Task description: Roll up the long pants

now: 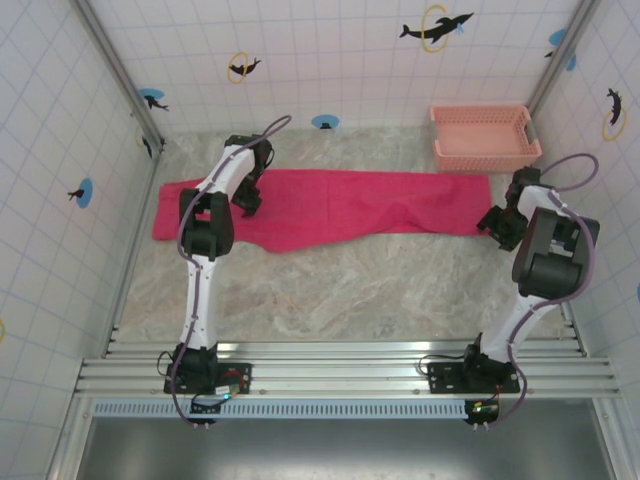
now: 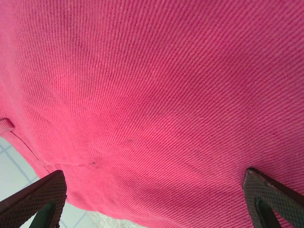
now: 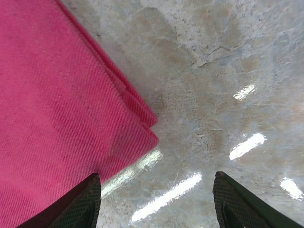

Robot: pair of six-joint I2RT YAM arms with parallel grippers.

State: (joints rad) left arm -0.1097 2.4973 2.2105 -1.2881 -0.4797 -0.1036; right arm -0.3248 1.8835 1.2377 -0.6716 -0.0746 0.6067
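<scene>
My right gripper moves toward the pants (image 1: 330, 205) and over their folded corner (image 1: 486, 232) next, to close on the corner's edge.
The long pants (image 1: 330, 205) lie flat across the far half of the marble table, a magenta-red strip running left to right. My left gripper (image 1: 248, 203) hovers over their left part. In the left wrist view the twill fabric (image 2: 156, 95) lies close below, and the left gripper (image 2: 154, 202) is open wide, its fingertips (image 2: 40, 197) at either bottom corner. My right gripper (image 1: 497, 222) is at the pants' right end. There the folded corner of the pants (image 3: 61, 104) lies beside the open right gripper (image 3: 154, 202), with bare table between the jaws.
A salmon-pink slotted basket (image 1: 483, 135) stands at the back right, just beyond the pants' right end. Tiled walls close in the table on three sides. The marble tabletop (image 1: 350, 290) stretches between the pants and the arm bases on the metal rail (image 1: 340, 370).
</scene>
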